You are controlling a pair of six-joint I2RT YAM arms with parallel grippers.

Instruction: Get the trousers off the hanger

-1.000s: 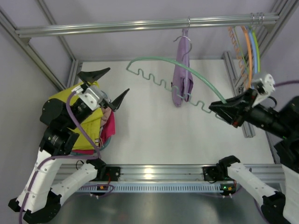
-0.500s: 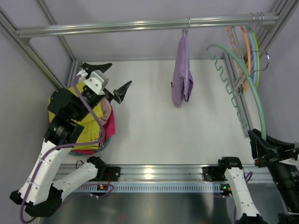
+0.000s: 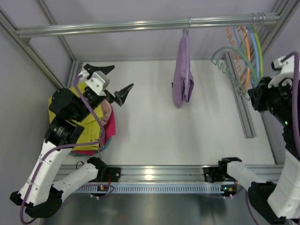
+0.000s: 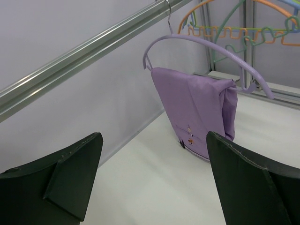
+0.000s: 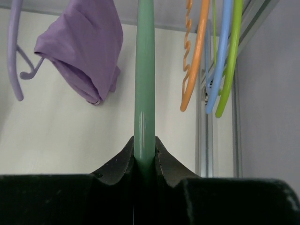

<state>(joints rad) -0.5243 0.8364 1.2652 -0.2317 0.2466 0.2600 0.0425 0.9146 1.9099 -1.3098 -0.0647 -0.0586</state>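
Next, the right gripper moves the green hanger (image 5: 144, 70), which is bare, outward to the bar beside the orange hanger, then opens there.
The lilac trousers (image 3: 182, 77) hang folded over a purple hanger (image 4: 206, 44) on the rail, at the back centre; they also show in the left wrist view (image 4: 197, 112) and the right wrist view (image 5: 82, 42). The yellow trousers (image 3: 89, 119) lie on a pile at the left. My left gripper (image 3: 122, 76) hovers just right of that pile, open and holding nothing (image 4: 153, 140), facing the lilac trousers. My right gripper (image 3: 255, 93) is shut on a bare green hanger (image 5: 144, 70), held up at the far right (image 3: 229, 51).
A metal rail (image 3: 140, 23) crosses the back. Orange, blue and lime hangers (image 3: 251, 47) hang at its right end, close beside the green one. A pink garment and red cloth (image 3: 110, 126) lie under the yellow pair. A frame bar (image 3: 241, 103) runs along the right side.
My right arm has swung the green hanger from beside the lilac trousers to the far right, next to the other hangers. My left gripper has shifted slightly back and right from the pile.
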